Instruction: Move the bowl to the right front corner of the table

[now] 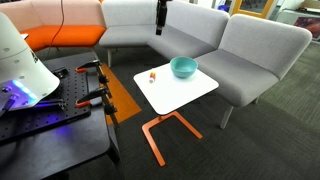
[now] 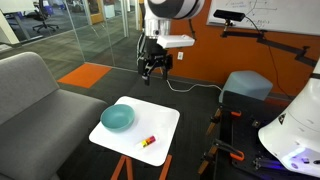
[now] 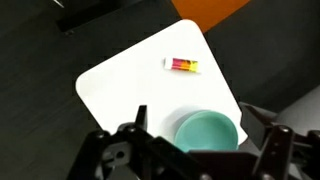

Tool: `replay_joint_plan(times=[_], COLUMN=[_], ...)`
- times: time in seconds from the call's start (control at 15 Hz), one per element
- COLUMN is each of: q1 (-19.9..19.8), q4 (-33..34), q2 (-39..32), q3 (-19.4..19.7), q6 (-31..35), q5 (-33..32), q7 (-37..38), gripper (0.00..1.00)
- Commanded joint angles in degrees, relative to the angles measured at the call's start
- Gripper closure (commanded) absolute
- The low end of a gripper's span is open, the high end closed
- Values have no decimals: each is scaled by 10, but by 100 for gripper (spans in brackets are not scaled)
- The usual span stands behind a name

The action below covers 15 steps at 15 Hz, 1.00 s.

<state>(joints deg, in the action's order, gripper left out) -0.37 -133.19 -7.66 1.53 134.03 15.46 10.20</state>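
Observation:
My gripper will next come down from high above and put its fingers on both sides of the bowl's rim (image 1: 173,70), on the side toward the middle of the table, because the bare table there leaves room for a finger.
The teal bowl (image 1: 183,67) stands upright on the white table (image 1: 170,93), near one corner of the top. It also shows in an exterior view (image 2: 117,118) and in the wrist view (image 3: 208,132). The table shows in an exterior view (image 2: 155,122) and in the wrist view (image 3: 130,85). My gripper (image 1: 161,22) hangs high above the table, well clear of the bowl, as an exterior view (image 2: 154,70) also shows. In the wrist view the gripper (image 3: 200,125) is open and empty, with the bowl showing far below between its fingers.
A tiny orange-and-white object (image 1: 152,75) lies on the table, a little apart from the bowl. A grey sofa (image 1: 250,45) runs close behind the table. A black workbench (image 1: 50,120) with clamps stands beside it. The table's orange tube frame (image 1: 165,130) rests on dark carpet.

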Motion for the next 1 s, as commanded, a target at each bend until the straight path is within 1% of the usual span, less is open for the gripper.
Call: replay_joint_plan(times=[0.0,0.13,0.4,0.53,0.73,0.93], q1=[-12,-19,-11,-6,-7,-6], q4=[108,165,253,281,314,335], q2=[-136,-204,-306,-346,-397,-434], q3=[-7,-16,-21,-21,-28,-29], q6=[-7,2,24,35,50,79], q5=[38,65,76,75,87,104], q7=[-7,1,22,40,69,96], gripper=[0,0,0,0,0,0])
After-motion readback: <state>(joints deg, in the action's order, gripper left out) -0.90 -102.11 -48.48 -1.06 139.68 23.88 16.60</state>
